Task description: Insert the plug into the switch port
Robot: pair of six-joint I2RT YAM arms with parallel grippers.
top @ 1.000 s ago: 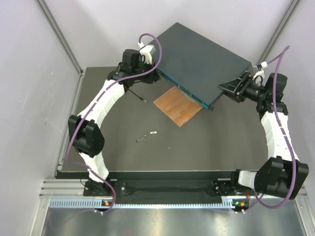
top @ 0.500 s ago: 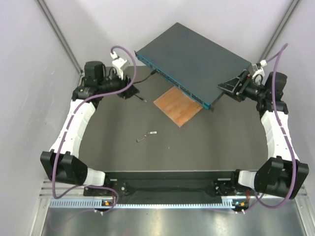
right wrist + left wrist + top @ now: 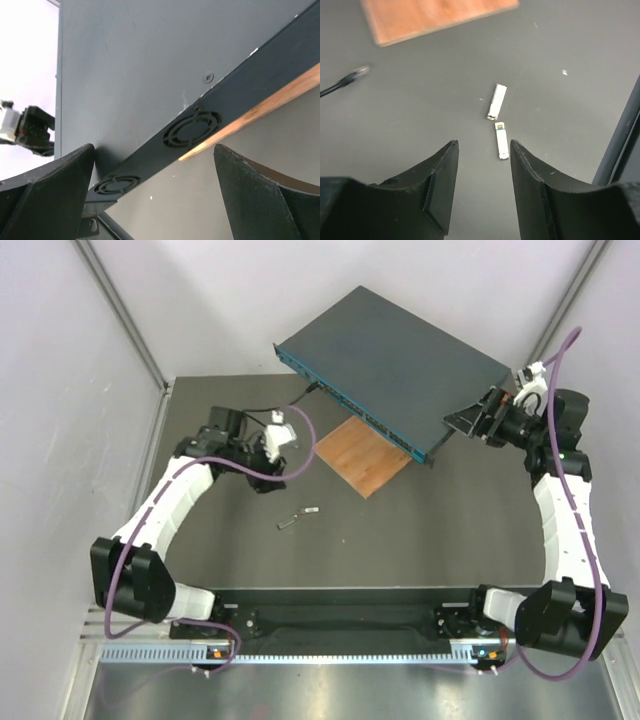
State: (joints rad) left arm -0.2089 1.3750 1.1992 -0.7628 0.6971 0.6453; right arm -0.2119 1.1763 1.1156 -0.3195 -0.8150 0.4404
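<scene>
My left gripper will move down and to the right in the top view, onto the farther grey piece's near end (image 3: 493, 113), which points toward the gripper's fingers.
The dark blue-grey switch (image 3: 395, 355) lies at the back, its near right part raised above the wooden board. The switch ports line its teal front face (image 3: 352, 411). A thin black cable (image 3: 288, 405) runs from the table up to that face near its left end. The pale plug (image 3: 359, 72) on the cable's other end lies loose on the table, blurred, at the upper left of the left wrist view. My left gripper (image 3: 262, 472) (image 3: 482, 145) is open and empty, low over the table. My right gripper (image 3: 468, 421) (image 3: 154, 150) is open at the switch's right end (image 3: 192, 127).
A brown wooden square board (image 3: 362, 455) (image 3: 430, 15) lies in front of the switch, partly under it. Two small loose grey pieces (image 3: 299, 517) (image 3: 496, 101) lie on the dark table just ahead of my left fingers (image 3: 442, 180). Pale walls enclose the table.
My left arm has swung away from the switch's front face and come down to mid-table, over the loose grey pieces. My right gripper has shifted slightly at the switch's end.
</scene>
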